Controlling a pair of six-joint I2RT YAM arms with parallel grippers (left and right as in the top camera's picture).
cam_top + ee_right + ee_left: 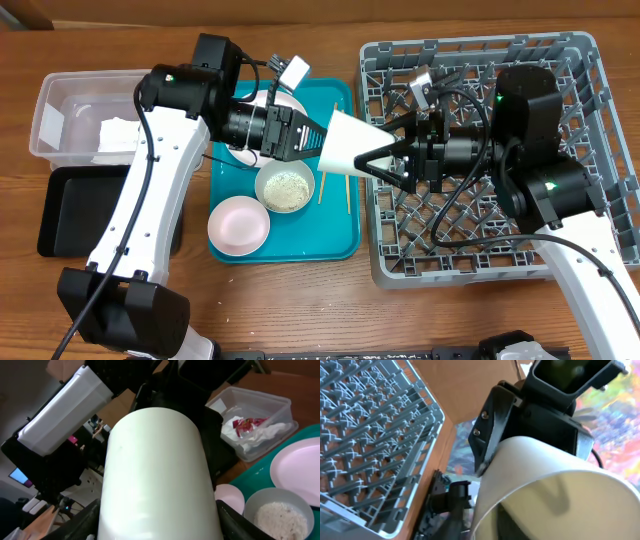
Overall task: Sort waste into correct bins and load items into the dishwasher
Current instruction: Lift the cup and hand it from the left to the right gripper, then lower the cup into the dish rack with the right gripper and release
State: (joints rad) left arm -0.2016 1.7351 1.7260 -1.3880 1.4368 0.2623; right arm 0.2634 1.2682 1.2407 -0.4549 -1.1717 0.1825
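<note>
My right gripper moves back and down next, fingers turning down, to release the cup [350,145] in the rack's near tray-side corner [409,248], since that corner lies below, further back.
A small white cup [350,145] [545,490] [155,475] hangs on its side in the air between both grippers, over the gap between the teal tray and the grey dishwasher rack [590,60] [370,435]. My left gripper [312,135] [483,520] is at the wide rim, one finger inside the cup, the other a little off the wall. From the rack side my right gripper [372,160] [157,520] clasps the narrow end, a finger pressed on each side. The clear tub [60,110] [280,405] holds a crumpled napkin [265,432] and a red sauce packet [247,424].
The teal tray [340,240] carries a bowl of rice [285,188] [280,517], a pink bowl [238,225], a plate [290,100] partly under my left arm, and chopsticks [347,190]. A black tray [65,215] lies in front of the tub.
</note>
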